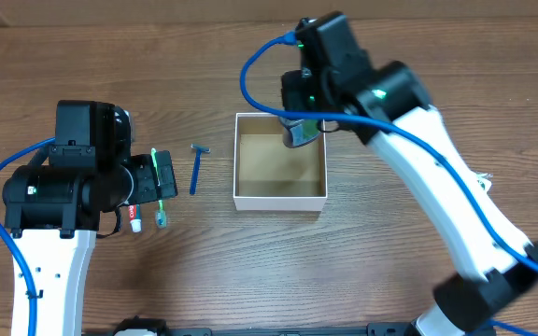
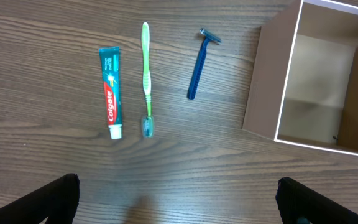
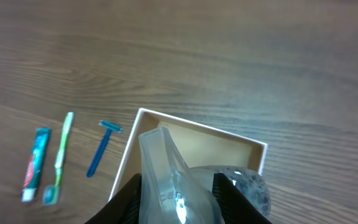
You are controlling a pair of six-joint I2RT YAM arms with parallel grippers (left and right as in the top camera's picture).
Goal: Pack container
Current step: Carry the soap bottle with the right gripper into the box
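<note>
I should move my right gripper below and to the left in the overhead view, to the container's empty far corner by the razor [image 1: 252,135] [image 3: 148,123], then lower it and release there.
The container [image 1: 279,197] is a square white-walled box with a brown inside at the table's middle; it also shows in the left wrist view [image 2: 263,87] and in the right wrist view [image 3: 126,162]. My right gripper [image 1: 300,131] hangs over its far right corner, shut on the cap of a clear plastic soap bottle [image 3: 173,180]. My left gripper [image 2: 178,202] is open and empty, above a Colgate toothpaste tube [image 2: 110,91], a green toothbrush [image 2: 146,78] and a blue razor [image 2: 199,62] that lie side by side left of the container.
The wood table [image 1: 409,271] extends around the container. Blue cables trail from both arms. The left arm's body [image 1: 68,182] covers part of the toothpaste in the overhead view.
</note>
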